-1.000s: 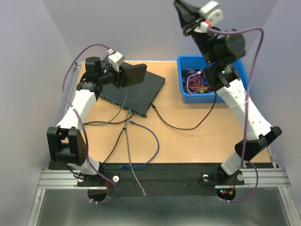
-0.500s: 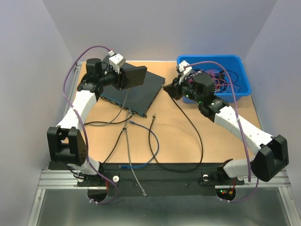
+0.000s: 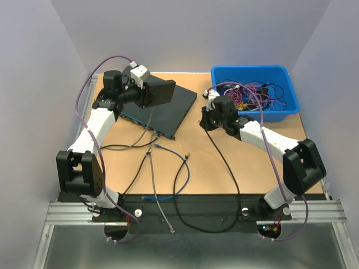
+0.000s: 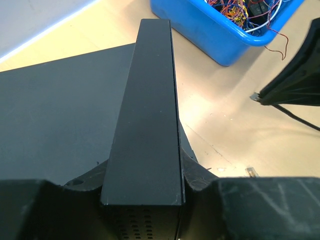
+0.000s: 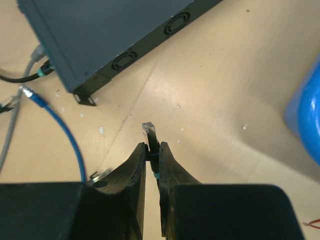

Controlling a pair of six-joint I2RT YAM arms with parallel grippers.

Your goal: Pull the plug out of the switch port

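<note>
The clear-tipped plug is already free, so next my right gripper will move outward toward the switch's far corner by the bin, then open.
The black switch [image 3: 168, 111] lies flat at the back left of the table, with several cables still plugged into its front edge. My right gripper [image 3: 208, 116] hovers just right of the switch, apart from it, shut on a clear-tipped plug [image 5: 149, 131] of a black cable [image 3: 226, 163]. The plug is free of the switch [image 5: 115, 30]. My left gripper [image 3: 147, 92] is shut on a black box-shaped block [image 4: 147, 115] that stands over the switch top [image 4: 55, 110]. The right gripper and its plug tip [image 4: 255, 96] also show in the left wrist view.
A blue bin [image 3: 283, 75] full of tangled wires stands at the back right. A blue cable [image 3: 178, 162], a grey cable [image 3: 155, 185] and black cables [image 3: 126, 145] lie loose on the table in front of the switch. The blue cable's plug [image 5: 31, 95] lies near the switch corner.
My right arm came down from high over the bin to the table right of the switch, and the black cable trailed with it. The left arm has not moved.
</note>
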